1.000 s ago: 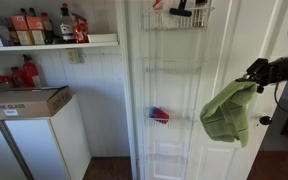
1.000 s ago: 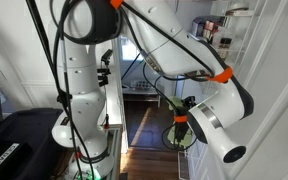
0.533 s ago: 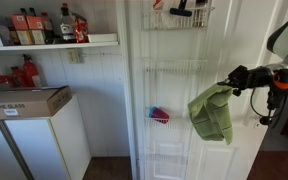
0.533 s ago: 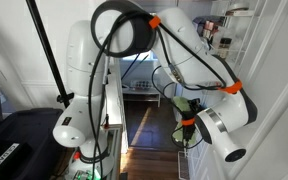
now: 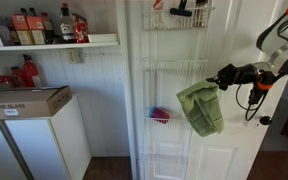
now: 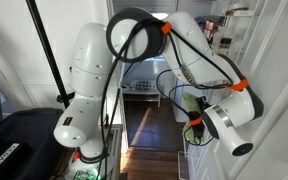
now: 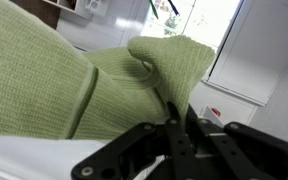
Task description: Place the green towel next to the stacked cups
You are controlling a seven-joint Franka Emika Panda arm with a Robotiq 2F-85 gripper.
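Observation:
Next, my gripper moves down toward the stacked cups and releases the towel over the shelf beside them, as they're lower than the towel's pinched edge.
The green towel (image 5: 202, 108) hangs from my gripper (image 5: 220, 78) in front of the white wire door rack (image 5: 154, 66). The gripper is shut on the towel's top edge. In the wrist view the towel (image 7: 74, 75) fills most of the picture, pinched between the black fingers (image 7: 176, 118). The stacked cups (image 5: 159, 115), blue over red, lie on a rack shelf to the left of the towel, a little lower than the gripper. In an exterior view the arm (image 6: 199, 70) bends toward the rack and a bit of green (image 6: 195, 103) shows by the wrist.
A shelf (image 5: 54, 42) with bottles and boxes runs along the upper left. A cardboard box (image 5: 26, 102) sits on a white cabinet below. Items hang in the rack's top basket (image 5: 182, 10). A black tripod pole (image 6: 46, 60) stands near the robot base.
My gripper has moved left and slightly down with the towel, bringing it from the right edge to just right of the rack shelves, closer to the stacked cups.

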